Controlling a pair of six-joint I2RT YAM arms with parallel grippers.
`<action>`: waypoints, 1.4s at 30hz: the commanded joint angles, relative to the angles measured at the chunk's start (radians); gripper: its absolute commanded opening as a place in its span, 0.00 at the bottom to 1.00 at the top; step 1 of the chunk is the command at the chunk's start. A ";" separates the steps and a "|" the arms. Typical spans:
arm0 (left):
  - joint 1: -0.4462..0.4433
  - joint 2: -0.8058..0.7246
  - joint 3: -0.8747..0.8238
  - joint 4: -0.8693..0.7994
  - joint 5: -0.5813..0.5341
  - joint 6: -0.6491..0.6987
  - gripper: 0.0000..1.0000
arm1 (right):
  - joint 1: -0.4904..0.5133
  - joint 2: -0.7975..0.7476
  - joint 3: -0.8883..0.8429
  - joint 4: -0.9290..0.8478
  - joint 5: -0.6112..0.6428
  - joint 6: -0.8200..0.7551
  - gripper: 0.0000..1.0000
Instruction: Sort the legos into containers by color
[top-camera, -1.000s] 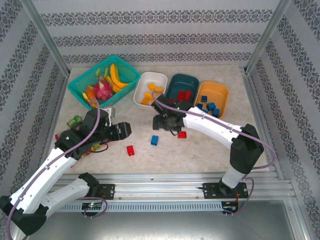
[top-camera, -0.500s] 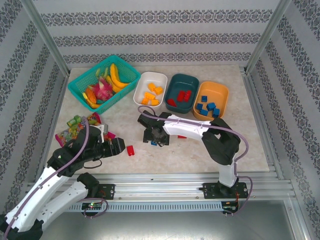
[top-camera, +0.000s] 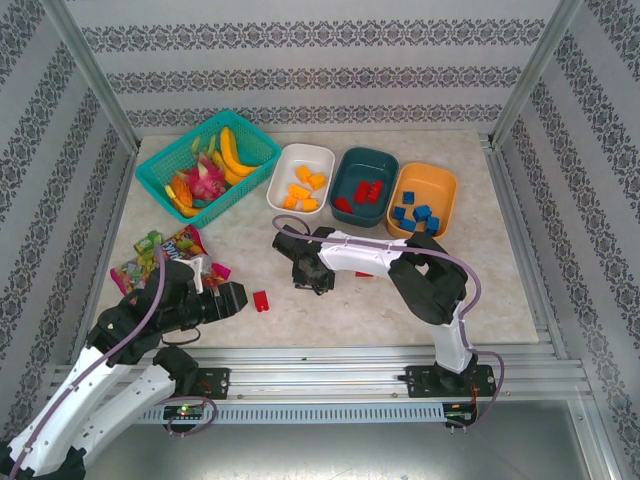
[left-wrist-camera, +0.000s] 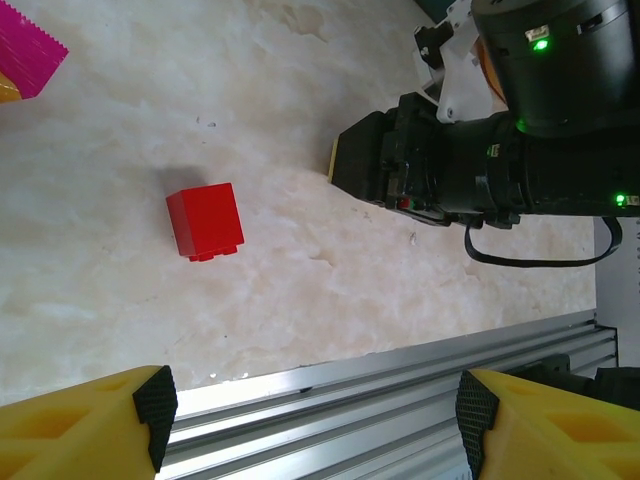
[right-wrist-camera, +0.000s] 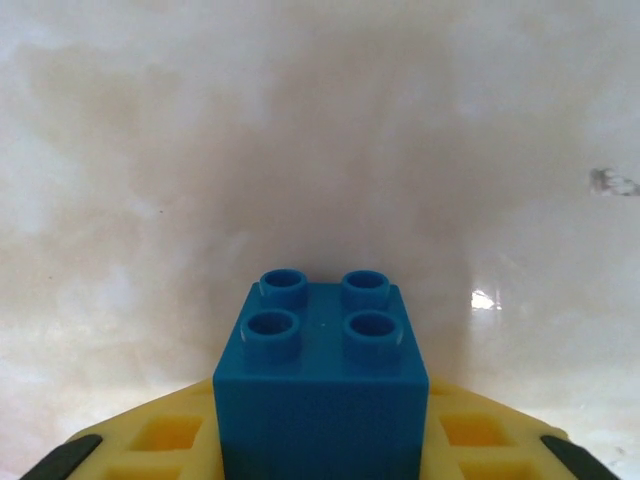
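Blue legos lie at the orange container (top-camera: 422, 200), so my right gripper should next lift the blue lego off the table, carry it outward over that container and release it.
A blue lego (right-wrist-camera: 320, 380) sits on its side between the yellow fingers of my right gripper (right-wrist-camera: 320, 445), which is shut on it just above the table. In the top view that gripper (top-camera: 308, 276) is low at the table's middle and covers the lego. A red lego (top-camera: 260, 300) lies loose on the table, and my left gripper (top-camera: 226, 300) stands open just left of it. The left wrist view shows this red lego (left-wrist-camera: 205, 220) ahead of the open left gripper (left-wrist-camera: 315, 420). The white container (top-camera: 322, 155) holds orange legos, the teal one (top-camera: 345, 160) red, the orange one (top-camera: 445, 180) blue.
A turquoise basket (top-camera: 160, 172) of toy fruit stands at the back left. Snack packets (top-camera: 165, 248) lie at the left, beside the left arm. A second red lego (top-camera: 362, 272) peeks out behind the right forearm. The metal rail (left-wrist-camera: 400, 370) runs along the near edge.
My right gripper swung left from near the containers, dropped over the blue lego and shut on it. The left arm pulled back toward the near edge, its gripper staying open.
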 joint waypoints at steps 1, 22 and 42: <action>-0.010 0.039 0.028 0.052 0.032 0.006 0.76 | 0.004 -0.083 0.047 -0.063 0.081 -0.057 0.21; -0.058 0.857 0.573 0.512 0.156 0.104 0.77 | -0.603 -0.417 0.060 -0.189 0.091 -0.466 0.18; -0.142 1.642 1.388 0.460 0.241 0.130 0.80 | -0.945 0.279 0.614 -0.252 -0.009 -0.514 0.21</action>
